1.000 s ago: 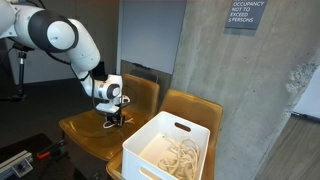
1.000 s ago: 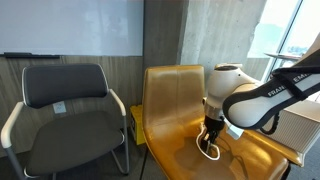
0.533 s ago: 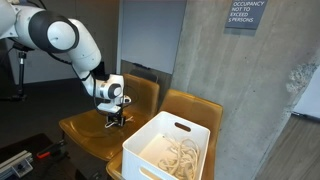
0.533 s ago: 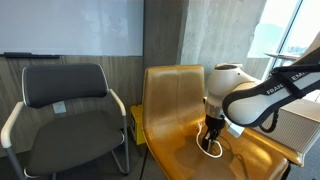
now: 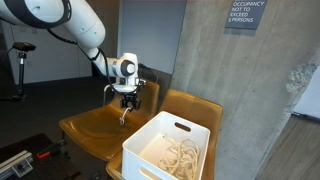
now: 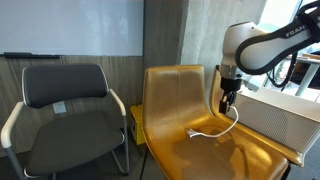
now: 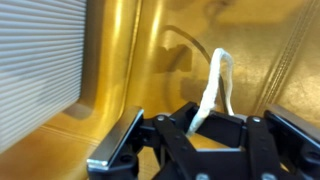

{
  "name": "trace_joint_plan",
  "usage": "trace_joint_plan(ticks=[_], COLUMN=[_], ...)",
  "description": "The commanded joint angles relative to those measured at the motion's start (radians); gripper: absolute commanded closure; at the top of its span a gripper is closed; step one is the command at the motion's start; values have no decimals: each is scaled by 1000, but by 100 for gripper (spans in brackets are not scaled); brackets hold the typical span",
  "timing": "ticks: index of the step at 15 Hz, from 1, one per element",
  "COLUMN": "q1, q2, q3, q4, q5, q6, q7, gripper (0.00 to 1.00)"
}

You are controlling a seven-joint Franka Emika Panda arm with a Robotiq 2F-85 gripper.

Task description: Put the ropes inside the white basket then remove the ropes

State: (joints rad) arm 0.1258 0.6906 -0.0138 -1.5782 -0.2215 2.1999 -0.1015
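The robot will raise its gripper, carry it over the open white basket, lower and release, because the basket's side stands between the hanging rope and the tangle.
My gripper hangs above the yellow chair seat, shut on one cream-white rope. From the closed jaws the cord trails down until its lower end touches the seat. In the wrist view the rope runs out from between the fingertips of the gripper. The white basket stands on the neighbouring yellow chair, beside the gripper. A loose tangle of ropes lies inside it. The wrist view shows its ribbed wall at the left.
Two yellow moulded chairs stand side by side against a concrete pillar. In an exterior view a dark grey padded office chair stands further along, below a whiteboard.
The gripper closed on the rope lying on the chair seat, then rose and moved toward the basket, lifting the rope so it dangles.
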Motion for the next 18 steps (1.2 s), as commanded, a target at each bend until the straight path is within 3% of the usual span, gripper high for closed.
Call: trace_joint_plan(ticks=[1,6,13,16,18], q1=[-53,-137,-328,-383,-395], q2=[-82,-100,-22,5,-12], q3=[-16,-55,-126,-128,-119], q4=[87,327,633,669,618], q5=[-41,-110,-112,-99,-90], q6=[-168,-346,-413,-411,-402], q7=[-111,-268,-455,-484,-477], gripper=[100,100,100,100,100])
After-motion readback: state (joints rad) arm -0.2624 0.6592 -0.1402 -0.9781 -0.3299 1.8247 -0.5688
